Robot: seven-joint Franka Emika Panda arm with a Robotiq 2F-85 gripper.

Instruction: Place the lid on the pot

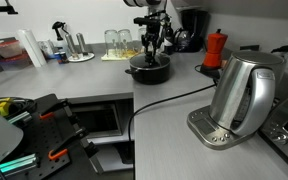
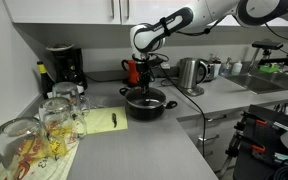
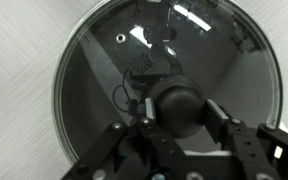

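My gripper will stay over the pot and open its fingers off the lid's black knob (image 3: 179, 110) to let go of it, because the glass lid (image 3: 104, 80) already covers the pot's opening.
A black pot (image 1: 149, 70) stands on the grey counter, also seen in the exterior view (image 2: 146, 104). In the wrist view, a round glass lid (image 3: 104, 80) with a metal rim fills the picture and covers the pot's mouth. Its black knob (image 3: 177, 105) sits between my fingers. My gripper (image 3: 179, 112) points straight down over the pot, with both finger pads against the sides of the knob. It shows in both exterior views (image 1: 152, 48) (image 2: 144, 82). The inside of the pot is hidden under the lid.
A red moka pot (image 1: 215, 48) and a steel kettle (image 1: 242, 92) stand near the pot, with a black cable (image 1: 159, 100) across the counter. Drinking glasses (image 2: 59, 112) and a yellow mat (image 2: 102, 122) lie on the other side. A coffee machine (image 2: 62, 68) stands behind.
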